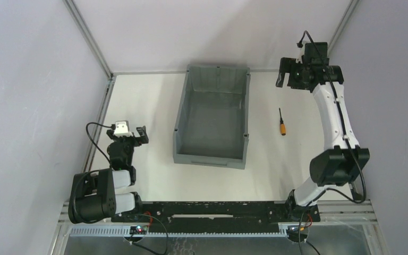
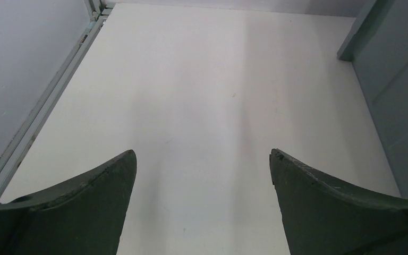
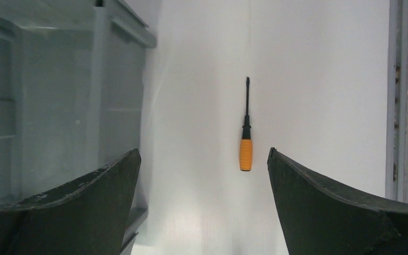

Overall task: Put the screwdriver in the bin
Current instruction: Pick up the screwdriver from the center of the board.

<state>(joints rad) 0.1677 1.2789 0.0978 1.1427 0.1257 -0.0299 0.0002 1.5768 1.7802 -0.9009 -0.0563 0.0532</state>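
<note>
I should next bring my right gripper's open fingers down and back astride the orange handle point(image 1: 282, 129) point(image 3: 246, 155), which lies lengthwise between them, below and back from the gripper.
The screwdriver point(image 1: 282, 122), with an orange handle and thin black shaft, lies on the white table right of the bin point(image 1: 210, 155). The bin is large, grey and empty, in the table's middle. My right gripper point(image 1: 283, 74) is open and empty, held high near the far right of the table, behind the screwdriver. The right wrist view shows the screwdriver point(image 3: 246, 138) on the table between and beyond the open fingers point(image 3: 319, 196), with the bin's wall point(image 3: 58, 106) at left. My left gripper point(image 1: 139, 134) is open and empty, low at the near left, left of the bin.
A metal frame rail point(image 1: 98, 114) runs along the table's left edge, also in the left wrist view point(image 2: 48, 95). The enclosure's white walls stand close on the left, back and right. The bin's corner point(image 2: 388, 79) shows at the right of the left wrist view.
</note>
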